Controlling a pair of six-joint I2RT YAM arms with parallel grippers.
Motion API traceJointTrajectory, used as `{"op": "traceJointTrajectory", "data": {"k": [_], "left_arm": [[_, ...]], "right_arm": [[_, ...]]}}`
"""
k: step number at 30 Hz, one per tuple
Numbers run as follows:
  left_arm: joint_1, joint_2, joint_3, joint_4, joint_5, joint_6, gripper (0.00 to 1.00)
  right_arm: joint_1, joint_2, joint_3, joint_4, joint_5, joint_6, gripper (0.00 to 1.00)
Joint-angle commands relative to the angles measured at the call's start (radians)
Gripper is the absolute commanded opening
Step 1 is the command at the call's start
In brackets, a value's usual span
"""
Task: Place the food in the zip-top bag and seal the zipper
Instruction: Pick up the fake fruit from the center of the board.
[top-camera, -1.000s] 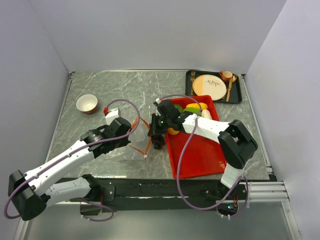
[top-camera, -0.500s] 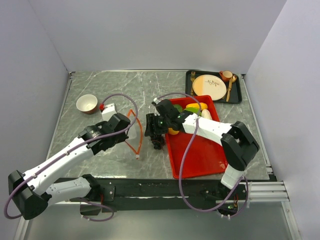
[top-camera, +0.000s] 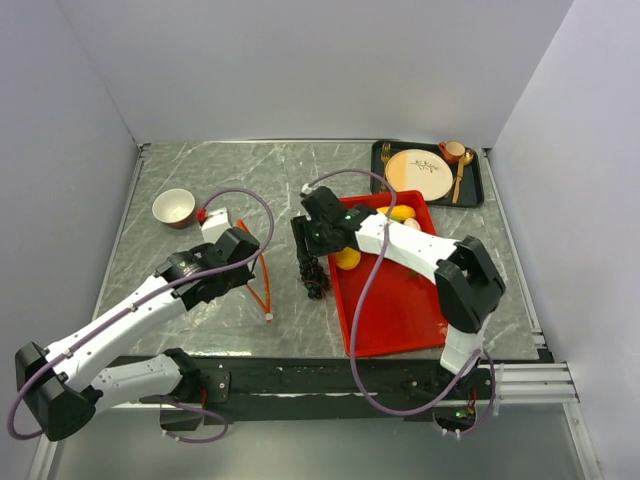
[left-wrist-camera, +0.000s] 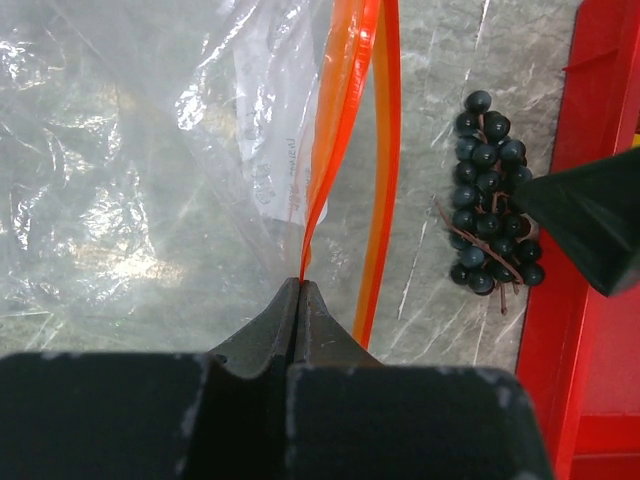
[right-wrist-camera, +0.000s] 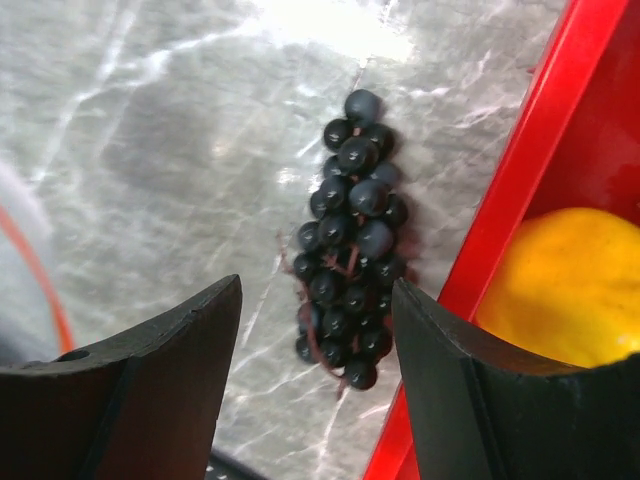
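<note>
My right gripper should next move down onto the dark purple grapes (top-camera: 315, 278) (right-wrist-camera: 355, 240) with its open fingers on either side of them, because they are on the tabletop below it.
Dark purple grapes (top-camera: 315, 278) (right-wrist-camera: 355, 240) (left-wrist-camera: 490, 190) lie on the marble table just left of the red tray (top-camera: 400, 310). My right gripper (top-camera: 308, 245) (right-wrist-camera: 318, 290) hovers open over them, nothing between its fingers. A yellow food piece (top-camera: 348, 258) (right-wrist-camera: 560, 290) sits in the tray by its left wall, with more food (top-camera: 395, 213) at the far end. My left gripper (top-camera: 243, 255) (left-wrist-camera: 302, 285) is shut on the orange-red zipper (left-wrist-camera: 345, 130) of the clear zip-top bag (left-wrist-camera: 120, 180), which lies to the grapes' left. The zipper (top-camera: 262, 290) ends in a white slider (top-camera: 268, 317).
A white bowl (top-camera: 174, 207) stands at the back left. A dark tray (top-camera: 478, 190) at the back right holds a cream plate (top-camera: 418, 172), gold cutlery and a small cup. Grey walls enclose the table on three sides.
My right gripper has opened and let go of the bag's edge. My left gripper has drawn the bag's zipper edge leftward, away from the grapes.
</note>
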Motion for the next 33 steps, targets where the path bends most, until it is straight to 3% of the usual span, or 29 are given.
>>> {"op": "traceJointTrajectory", "data": {"k": [1, 14, 28, 30, 33], "left_arm": [[0.003, -0.032, -0.014, 0.017, -0.001, 0.018, 0.01], [0.011, -0.046, -0.017, 0.043, 0.009, 0.050, 0.01], [0.015, -0.049, -0.013, 0.057, 0.027, 0.061, 0.01], [0.015, -0.045, -0.010, 0.057, 0.024, 0.064, 0.01], [0.017, -0.046, -0.010, 0.057, 0.025, 0.062, 0.01]], "right_arm": [[0.030, 0.081, 0.087, -0.099, 0.075, -0.060, 0.69], [0.108, 0.253, 0.208, -0.217, 0.201, -0.080, 0.70], [0.125, 0.330, 0.225, -0.236, 0.173, -0.090, 0.69], [0.129, 0.327, 0.216, -0.225, 0.163, -0.088, 0.65], [0.137, 0.307, 0.207, -0.214, 0.176, -0.070, 0.44]]}}
